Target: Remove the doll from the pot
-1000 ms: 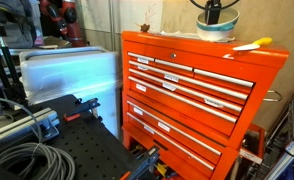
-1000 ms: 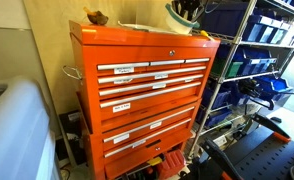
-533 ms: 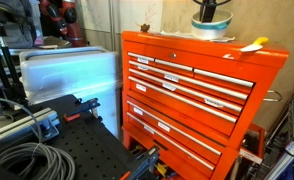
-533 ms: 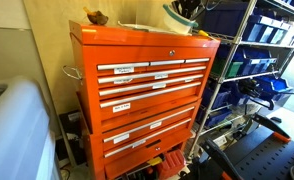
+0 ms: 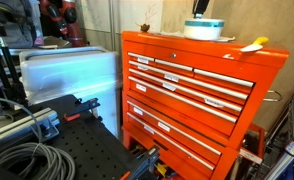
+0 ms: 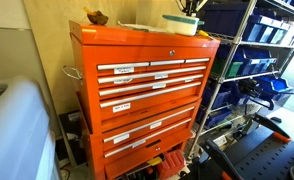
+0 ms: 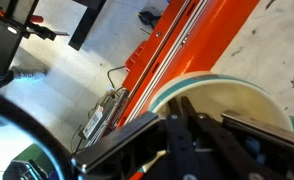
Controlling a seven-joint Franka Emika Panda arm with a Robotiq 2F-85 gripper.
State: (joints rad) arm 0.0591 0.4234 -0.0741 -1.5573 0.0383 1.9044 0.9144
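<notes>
My gripper rises clear of the pot's rim, crosses over, lowers and releases next. The chest top between pot and brown object lies beside my gripper and lower.
The whitish pot with a teal rim band sits flat on top of the orange tool chest. It shows in both exterior views. My gripper hangs just above the pot, mostly cut off by the top edge of the frame. In the wrist view the dark fingers lie close together over the pot's pale inside. No doll shows between the fingers or in the pot; it is hidden from me.
A yellow-handled tool lies on the chest top beside the pot. A small brown object and a flat sheet sit further along the top. Wire shelving with blue bins stands beside the chest.
The pot was tilted with the gripper down inside it. It now sits flat, shifted slightly along the chest top. The gripper has risen above it.
</notes>
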